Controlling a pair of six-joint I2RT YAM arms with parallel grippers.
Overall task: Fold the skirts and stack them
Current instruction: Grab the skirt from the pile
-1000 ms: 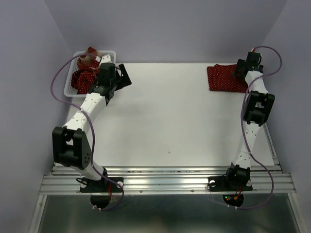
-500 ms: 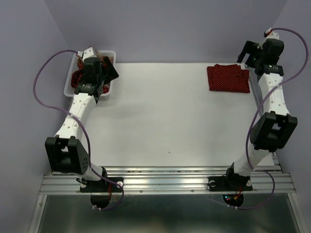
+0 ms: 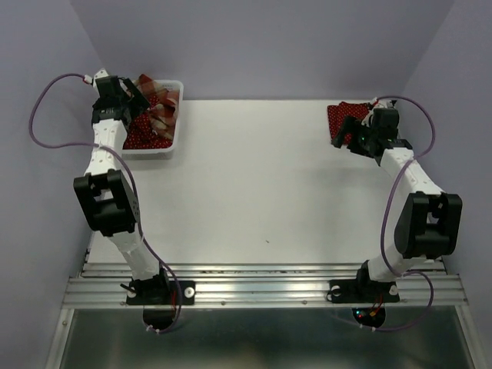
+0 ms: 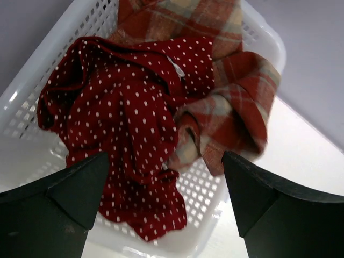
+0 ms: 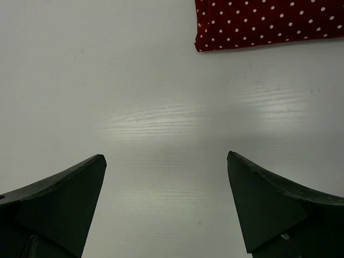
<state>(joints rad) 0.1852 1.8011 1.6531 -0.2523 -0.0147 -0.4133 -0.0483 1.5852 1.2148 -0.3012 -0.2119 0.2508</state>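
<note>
My left gripper lowers into the basket next, onto the raised middle fold of the dotted skirt point(image 3: 146, 123) point(image 4: 148, 146) beside the plaid one, because that fold stands up uncovered.
A crumpled dark red dotted skirt point(image 3: 144, 137) and a red-and-cream plaid skirt point(image 3: 160, 106) lie in the white slotted basket point(image 3: 175, 132) at the far left. My left gripper point(image 3: 135, 100) hovers open and empty over them. In the left wrist view the dotted skirt point(image 4: 123, 118) lies left of the plaid skirt point(image 4: 236, 102), both above my open gripper point(image 4: 165, 161). A folded dotted skirt point(image 3: 339, 114) lies flat at the far right, partly hidden by my right arm. My right gripper point(image 3: 347, 132) is open and empty by its near-left edge. The right wrist view shows that skirt's corner point(image 5: 269, 21) beyond my open gripper point(image 5: 165, 158).
The basket point(image 4: 258, 37) stands against the left wall at the table's far left corner. Purple walls close in the left, back and right sides. A purple cable loops off each arm. The white table point(image 3: 261, 184) lies between the arms.
My left arm has swung left and farther back, over the basket's left side. My right arm has moved from the back right corner to the folded skirt and now covers part of it.
</note>
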